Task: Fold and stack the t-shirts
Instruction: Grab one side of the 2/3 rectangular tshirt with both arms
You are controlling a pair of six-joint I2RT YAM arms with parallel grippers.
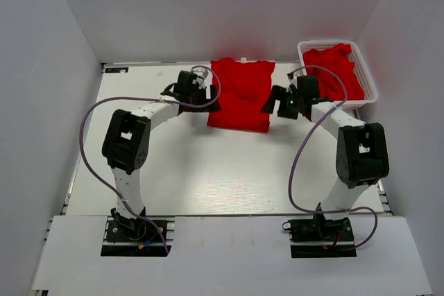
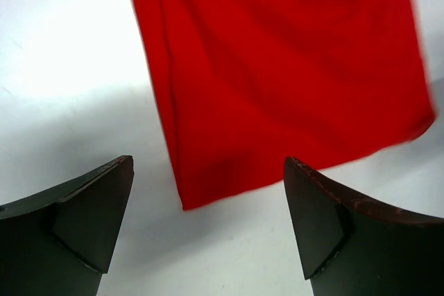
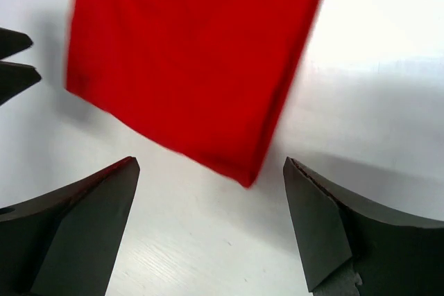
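The left gripper should lower next, and then it should move back onto the hem corner, away from the basket.
A red t-shirt (image 1: 240,95) lies flat on the white table at the back middle, its sides folded in to a narrow rectangle. My left gripper (image 1: 210,98) is open and empty just left of its lower edge; the left wrist view shows the shirt's near left corner (image 2: 277,81) ahead of the jaws. My right gripper (image 1: 272,104) is open and empty just right of the shirt; the right wrist view shows the shirt's near right corner (image 3: 194,67) ahead of it. More red t-shirts (image 1: 334,67) lie heaped in the basket.
A white mesh basket (image 1: 365,77) stands at the back right beside the right arm. White walls close in the table (image 1: 222,171) at the back and both sides. The left gripper's fingertips (image 3: 14,67) show at the left edge of the right wrist view.
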